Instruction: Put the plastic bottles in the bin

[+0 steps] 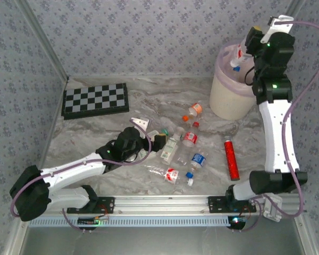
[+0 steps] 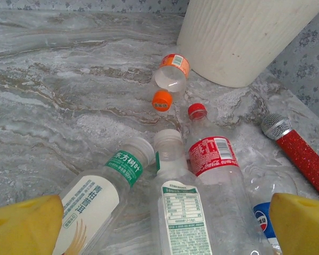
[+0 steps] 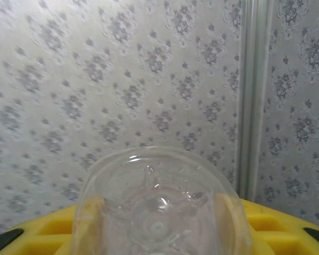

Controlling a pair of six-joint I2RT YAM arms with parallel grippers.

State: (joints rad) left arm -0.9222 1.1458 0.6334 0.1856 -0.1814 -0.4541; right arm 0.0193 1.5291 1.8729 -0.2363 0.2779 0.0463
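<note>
My right gripper needs to lower the clear bottle cap-first into the bin's open top (image 1: 245, 67) below next and let it go, because my right gripper is still above the bin's rim.
Several plastic bottles lie on the marble table, among them a red-labelled one (image 1: 190, 137) and a blue-labelled one (image 1: 198, 159). My left gripper (image 1: 153, 143) is low at the left edge of this cluster, open wide. Between its yellow fingertips (image 2: 21, 226) lie a green-labelled bottle (image 2: 103, 186), a white-labelled bottle (image 2: 183, 212) and the red-labelled bottle (image 2: 218, 164). My right gripper (image 1: 247, 49) is raised over the bin (image 1: 228, 98), shut on a clear bottle (image 1: 237, 57) whose blue cap points down. That bottle's clear base (image 3: 159, 207) sits between the yellow fingers.
A slim red cylinder (image 1: 232, 158) lies right of the bottles. A checkerboard (image 1: 95, 100) lies at the back left. An orange-labelled bottle (image 2: 170, 71) and an orange cap (image 2: 162, 101) lie near the bin's wall (image 2: 239, 37). Papered walls close in the table.
</note>
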